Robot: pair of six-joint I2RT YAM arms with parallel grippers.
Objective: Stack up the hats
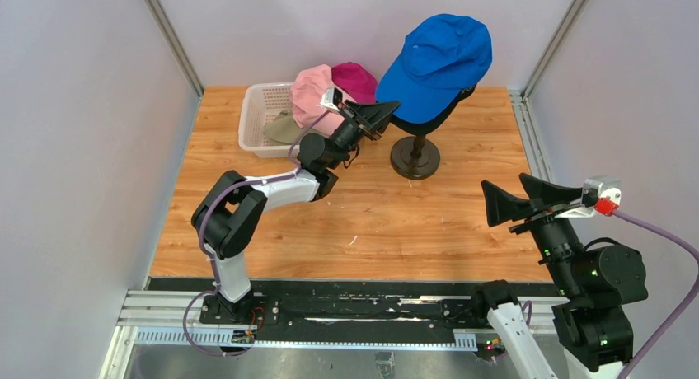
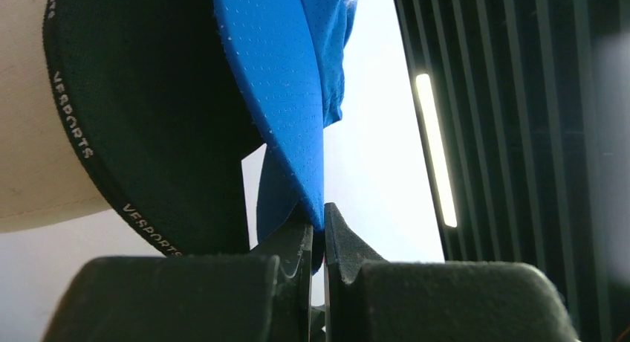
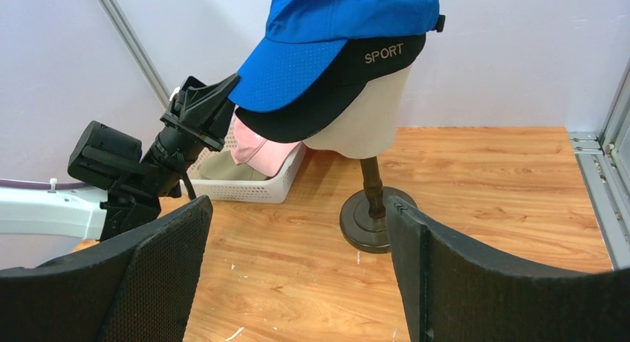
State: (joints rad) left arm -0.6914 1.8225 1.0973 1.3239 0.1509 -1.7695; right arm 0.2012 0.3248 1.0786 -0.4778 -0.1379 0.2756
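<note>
The blue cap's brim [image 2: 297, 111] needs to come down over the black cap's brim [image 2: 182, 163] next, because there is still a gap between both brims. My left gripper should pull it down and let go of it there.
The royal blue cap [image 1: 441, 62] sits on top of the black cap [image 3: 356, 71], and both are on the cream mannequin head [image 3: 368, 119]. My left gripper [image 1: 386, 111] is shut on the tip of the blue cap's brim [image 2: 297, 111], seen pinched between the jaws in the left wrist view. The light pink cap [image 1: 311, 95], magenta cap [image 1: 356, 80] and khaki cap [image 1: 283, 128] lie in the white basket [image 1: 255, 115]. My right gripper [image 1: 511, 199] is open and empty, low at the right, facing the stand.
The mannequin's dark stand base [image 1: 415, 157] rests on the wooden table [image 1: 387, 222] right of the basket. Grey walls close in the left, right and back. The left arm [image 1: 264, 189] reaches across the table's middle left.
</note>
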